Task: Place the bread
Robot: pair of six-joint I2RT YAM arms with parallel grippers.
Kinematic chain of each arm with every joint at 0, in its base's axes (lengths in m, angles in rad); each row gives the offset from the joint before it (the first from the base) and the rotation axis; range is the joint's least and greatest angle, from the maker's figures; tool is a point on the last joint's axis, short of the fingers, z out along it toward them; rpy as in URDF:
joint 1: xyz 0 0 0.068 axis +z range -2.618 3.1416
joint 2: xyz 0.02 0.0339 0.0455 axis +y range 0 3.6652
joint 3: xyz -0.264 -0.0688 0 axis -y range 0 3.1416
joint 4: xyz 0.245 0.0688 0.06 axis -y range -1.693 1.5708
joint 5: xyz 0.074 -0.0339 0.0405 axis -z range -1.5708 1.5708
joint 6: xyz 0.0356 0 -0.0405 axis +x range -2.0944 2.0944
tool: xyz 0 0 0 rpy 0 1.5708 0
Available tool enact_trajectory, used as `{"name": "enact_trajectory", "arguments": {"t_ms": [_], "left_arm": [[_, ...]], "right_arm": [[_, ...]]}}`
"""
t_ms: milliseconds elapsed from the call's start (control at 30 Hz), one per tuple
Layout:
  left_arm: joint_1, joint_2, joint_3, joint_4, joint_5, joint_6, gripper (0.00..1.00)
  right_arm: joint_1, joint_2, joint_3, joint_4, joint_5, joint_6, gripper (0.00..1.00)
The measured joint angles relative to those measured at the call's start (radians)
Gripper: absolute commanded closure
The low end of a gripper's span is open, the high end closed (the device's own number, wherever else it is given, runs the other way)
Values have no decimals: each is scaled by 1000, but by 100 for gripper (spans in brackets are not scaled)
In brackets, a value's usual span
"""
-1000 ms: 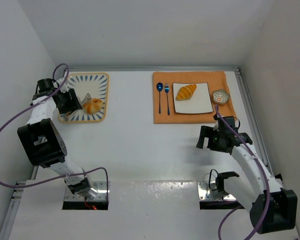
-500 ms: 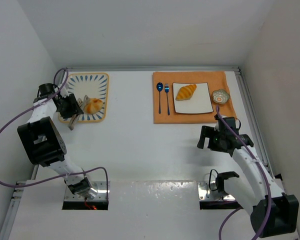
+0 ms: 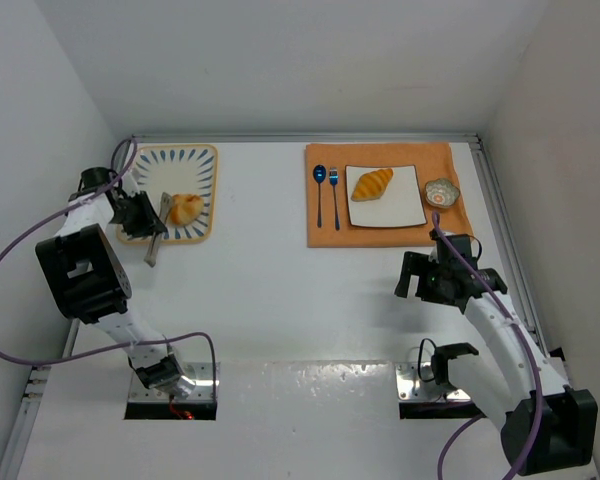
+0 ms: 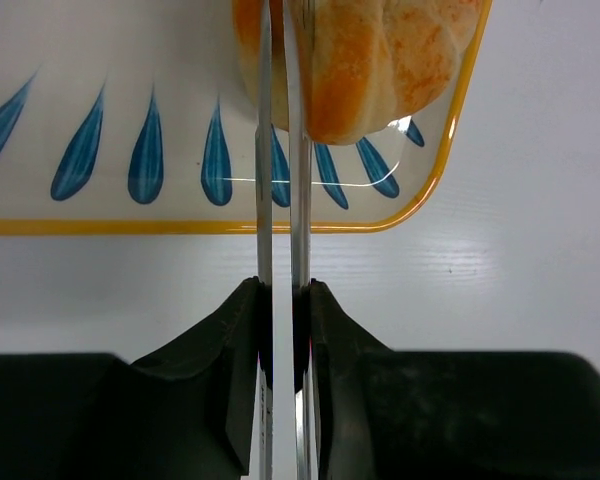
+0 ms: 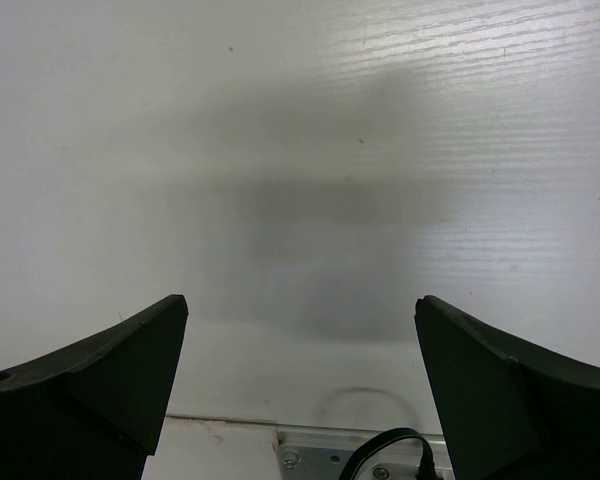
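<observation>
The left gripper carries the tongs toward the right in the top view next, across the table and over the white plate, where free room lies beside the croissant.
The rounder bun lies on a blue-patterned tray at the far left. It also shows in the left wrist view. My left gripper is shut on metal tongs. In the left wrist view the left gripper holds the tongs, whose two narrow arms lie close together and reach to the bun's left part. The croissant lies on a white plate on an orange mat. My right gripper is open and empty over bare table, as its wrist view shows.
A blue spoon and a blue fork lie on the orange mat left of the plate. A small patterned bowl sits at the plate's right. Walls close in the left, back and right sides.
My left gripper has lowered a little and turned, swinging the tongs. The bun stays on the tray. The right arm has barely moved.
</observation>
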Motion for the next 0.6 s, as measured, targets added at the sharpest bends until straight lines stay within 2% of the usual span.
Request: {"name": "enact_trajectory", "arguments": {"t_ms": [300,600], "left_arm": [[0,1,105,-39,4,25,100],[-39,-92,195,-64,28,65,100]], "right_arm": [[0,0,0,0,6,5,4],[0,0,0,1,18,37,3]]}}
